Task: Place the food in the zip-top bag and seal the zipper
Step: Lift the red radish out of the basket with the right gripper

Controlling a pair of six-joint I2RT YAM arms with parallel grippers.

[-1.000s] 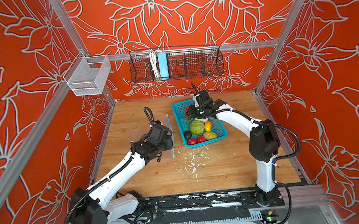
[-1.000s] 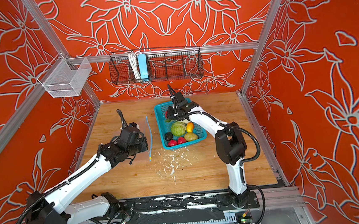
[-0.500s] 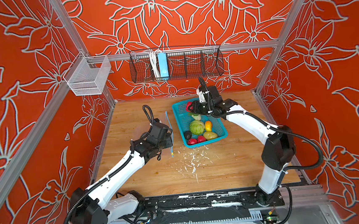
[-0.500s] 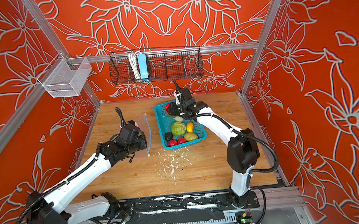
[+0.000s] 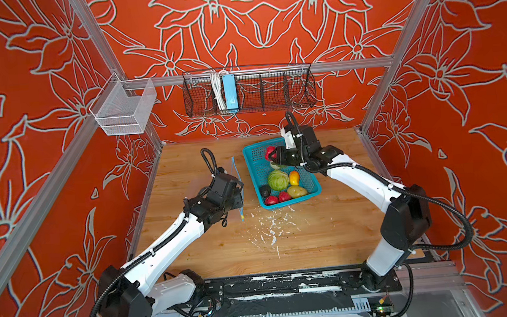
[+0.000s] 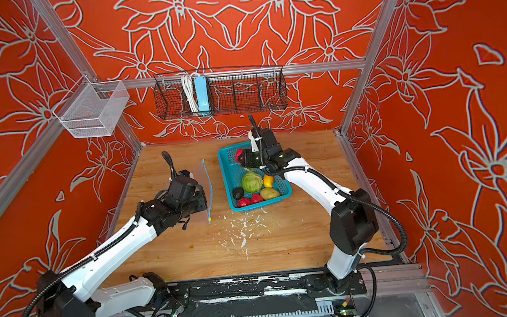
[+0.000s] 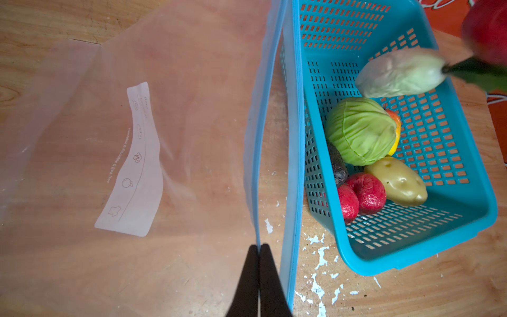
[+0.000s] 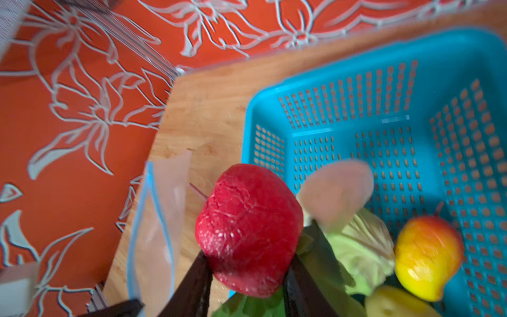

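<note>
The right gripper brings the radish point(image 8: 247, 227) back and down to where the mango point(image 8: 430, 257) lies and lets the white vegetable drop into the basket next while keeping hold of the radish, since the white vegetable hangs alongside.
The clear zip-top bag point(image 7: 137, 137) lies left of the teal basket point(image 5: 293, 204), its mouth agape. My left gripper point(image 7: 259, 247) is shut on one lip of the blue zipper point(image 5: 237, 182) and holds it up. My right gripper point(image 8: 248, 263) is shut on the red radish point(image 8: 247, 227), held above the basket's far end point(image 6: 239, 154). A blurred pale cucumber point(image 7: 400, 74) is just beside the radish. In the basket lie the cabbage point(image 5: 278, 179), mango point(image 5: 294, 177), potato point(image 5: 296, 191), avocado point(image 5: 264, 191) and two red apples point(image 5: 277, 198).
A black wire rack on the back wall holds a light-blue power strip point(image 5: 230, 94). A clear mesh bin point(image 5: 124, 110) hangs on the left wall. White flecks point(image 5: 270, 229) dot the wooden table in front of the basket.
The right arm's elbow has swung out to the right while its gripper stays over the basket's far end with the radish. The left gripper and the bag have hardly moved.
</note>
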